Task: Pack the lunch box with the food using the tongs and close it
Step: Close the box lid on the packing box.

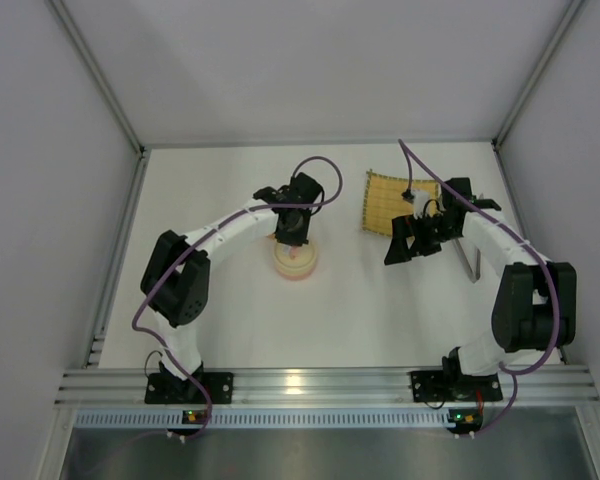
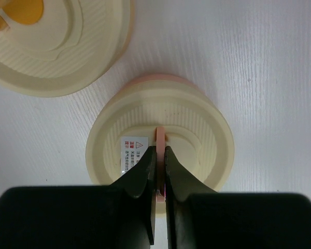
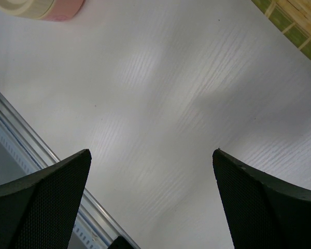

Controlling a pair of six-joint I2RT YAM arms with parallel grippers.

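Observation:
My left gripper should next turn the pink tab (image 2: 160, 136) clockwise and slightly back, then open, since the lid with the pink tab is on the pink-rimmed bowl (image 2: 160, 79).
The lunch box (image 1: 296, 262) stands mid-table under my left gripper (image 1: 293, 228). In the left wrist view a cream lid (image 2: 197, 129) lies on the pink-rimmed bowl (image 2: 160, 79). My left gripper (image 2: 159, 150) is shut on the lid's upright pink tab (image 2: 160, 136). A second cream lid (image 2: 57, 52) with an orange tab lies just beyond it. My right gripper (image 1: 410, 240) hangs open over bare table, with nothing between its fingers (image 3: 67, 176). The grey tongs (image 1: 470, 262) lie beside my right forearm. The food is not in view.
A yellow bamboo mat (image 1: 392, 200) lies at the back right, and its corner shows in the right wrist view (image 3: 295, 21). The aluminium rail (image 1: 300, 385) runs along the near edge. White walls close in the table on three sides.

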